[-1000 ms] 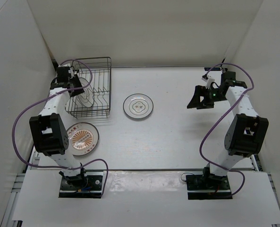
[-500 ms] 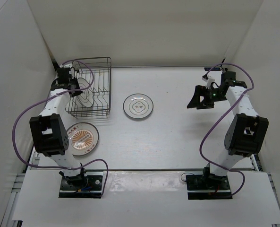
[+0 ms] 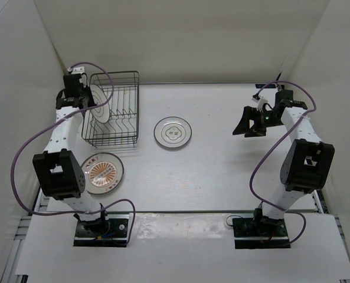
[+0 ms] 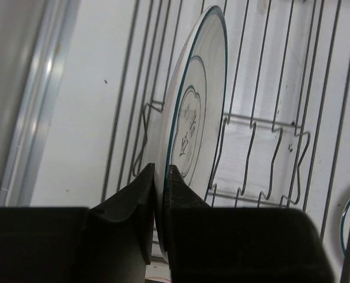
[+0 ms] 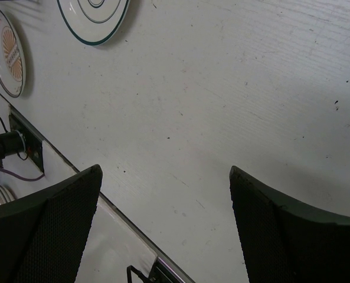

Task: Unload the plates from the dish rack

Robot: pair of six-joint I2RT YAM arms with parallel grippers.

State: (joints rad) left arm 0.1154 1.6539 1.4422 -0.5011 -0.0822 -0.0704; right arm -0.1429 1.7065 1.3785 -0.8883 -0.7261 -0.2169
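Note:
The matching ringed plate will lie flat below my left gripper once it swings right in the top view, so next my left gripper needs to go there, lower and release on top of it.
The dark wire dish rack [image 3: 124,127] stands at the back left. My left gripper [image 3: 83,97] is shut on the rim of a white plate with thin dark rings [image 3: 98,102] and holds it upright, raised above the rack's left end. In the left wrist view my left gripper [image 4: 160,177] pinches that plate's [image 4: 192,112] edge, with the rack's wires [image 4: 263,159] below. A second ringed plate [image 3: 173,132] lies flat on the table right of the rack. The sunburst plate [image 3: 103,172] lies flat near the left arm. My right gripper [image 3: 249,122] is open and empty at the right.
White walls enclose the table on the left, back and right. In the right wrist view the ringed plate [image 5: 95,17] and the sunburst plate [image 5: 6,50] show at the top left, with the table's near edge and a cable below.
My left gripper has lifted the ringed plate up and back out of the rack's slots. The right arm has not moved.

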